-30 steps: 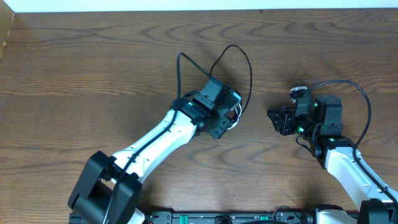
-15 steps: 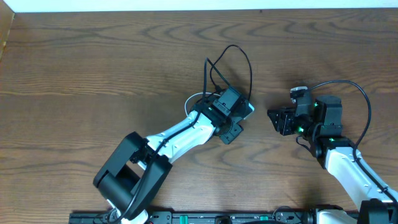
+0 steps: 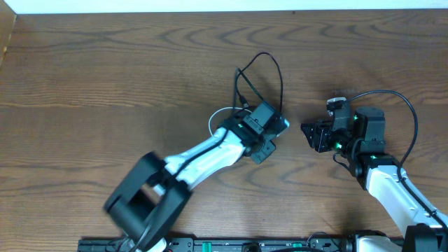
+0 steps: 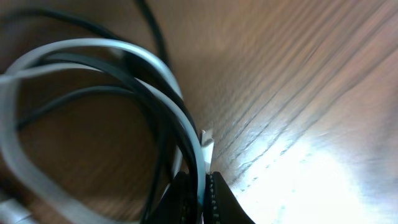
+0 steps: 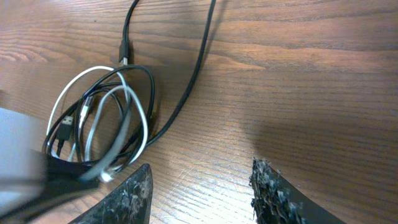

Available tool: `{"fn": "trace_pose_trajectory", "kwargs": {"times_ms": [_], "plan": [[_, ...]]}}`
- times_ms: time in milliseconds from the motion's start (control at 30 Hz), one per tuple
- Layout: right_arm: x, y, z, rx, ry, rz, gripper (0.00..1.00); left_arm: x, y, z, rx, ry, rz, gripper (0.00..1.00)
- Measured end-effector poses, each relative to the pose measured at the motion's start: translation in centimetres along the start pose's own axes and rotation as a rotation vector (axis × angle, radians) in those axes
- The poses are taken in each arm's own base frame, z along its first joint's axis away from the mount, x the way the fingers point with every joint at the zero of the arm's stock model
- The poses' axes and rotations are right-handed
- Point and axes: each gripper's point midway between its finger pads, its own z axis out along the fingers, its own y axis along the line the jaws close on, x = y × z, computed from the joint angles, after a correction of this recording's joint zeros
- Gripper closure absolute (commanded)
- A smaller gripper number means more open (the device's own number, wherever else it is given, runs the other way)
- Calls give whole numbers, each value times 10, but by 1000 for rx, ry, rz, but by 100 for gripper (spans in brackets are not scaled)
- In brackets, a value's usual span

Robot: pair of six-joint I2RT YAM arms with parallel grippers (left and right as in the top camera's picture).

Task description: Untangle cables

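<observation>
Next, my right gripper lowers and turns to the black cable at the bundle's edge, since my left gripper holds black and white cable pieces bunched.
The cables lie tangled in a bundle mid-table. The black cable loops toward the far edge, and a bit of the white cable shows beside the left arm. My left gripper sits over the bundle. In the left wrist view it is shut on strands of the white cable and black cable together. My right gripper stands open to the right of the bundle, apart from it. In the right wrist view it has only bare wood between its fingers, with the white coil and black cable ahead to its left.
The thick black wire of the right arm arcs over its wrist. The wooden table stretches to the left and far side, ending at a white edge at the back.
My left gripper has slid to the right onto the bundle and shut on the cables. The black loop has stayed almost where it was. The right arm has not moved.
</observation>
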Motion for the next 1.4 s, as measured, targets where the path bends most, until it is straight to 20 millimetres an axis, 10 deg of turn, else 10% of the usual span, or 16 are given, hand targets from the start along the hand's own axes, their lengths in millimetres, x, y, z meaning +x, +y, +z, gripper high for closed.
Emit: {"fn": "trace_pose_trajectory", "kwargs": {"times_ms": [200, 533, 733, 1000, 1400], "plan": [[0, 3, 0, -20, 2, 0, 51, -66, -10, -98, 112, -311, -93, 92], [2, 36, -1, -184, 16, -36, 49, -108, -52, -135, 431, -484, -147, 92], [16, 9, 2, -29, 63, -3, 53, -137, -66, -171, 624, -616, -171, 92], [59, -93, -35, 617, 176, 177, 57, -130, 33, -199, 680, -676, -391, 92], [70, -134, -71, 880, 100, 431, 89, -49, 164, -190, 489, -592, -832, 91]]}}
